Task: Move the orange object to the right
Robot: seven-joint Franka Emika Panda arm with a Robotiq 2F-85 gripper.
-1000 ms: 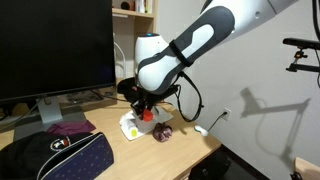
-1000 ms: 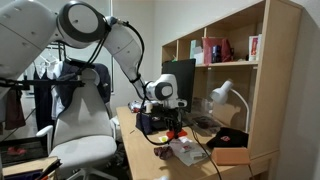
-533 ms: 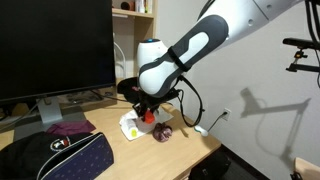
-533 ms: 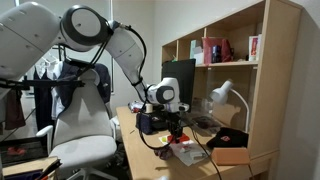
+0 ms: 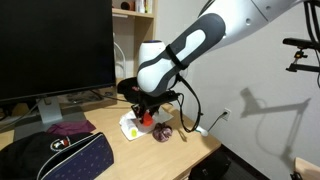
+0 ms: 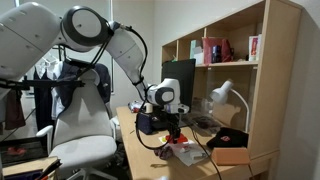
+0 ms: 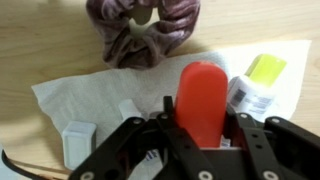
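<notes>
The gripper lowers the still hanging bar onto the bare patch of sheet (image 7: 75, 95) beside the bottle next and releases it there, since that patch lies just below.
The orange object (image 7: 201, 100) is a stubby orange-red bar. In the wrist view it stands between my black gripper fingers (image 7: 200, 128), which are closed on its sides. It hangs just above a white paper sheet (image 7: 75, 95) on the wooden desk. In an exterior view the orange object (image 5: 146, 115) shows as a small orange spot under my gripper (image 5: 147, 108). A dark maroon-purple roundish scrunchie-like object (image 7: 143, 30) lies just beyond the sheet, also seen in an exterior view (image 5: 163, 131).
On the sheet lie a small bottle with a yellow-green cap (image 7: 256, 82) and a small white block (image 7: 78, 142). A dark bag (image 5: 55, 157), a purple cloth (image 5: 68, 127) and a monitor (image 5: 55, 45) are on the desk. The desk edge (image 5: 205, 150) is close by.
The arm has shifted slightly; the gripper still holds the orange object over the sheet in much the same spot.
</notes>
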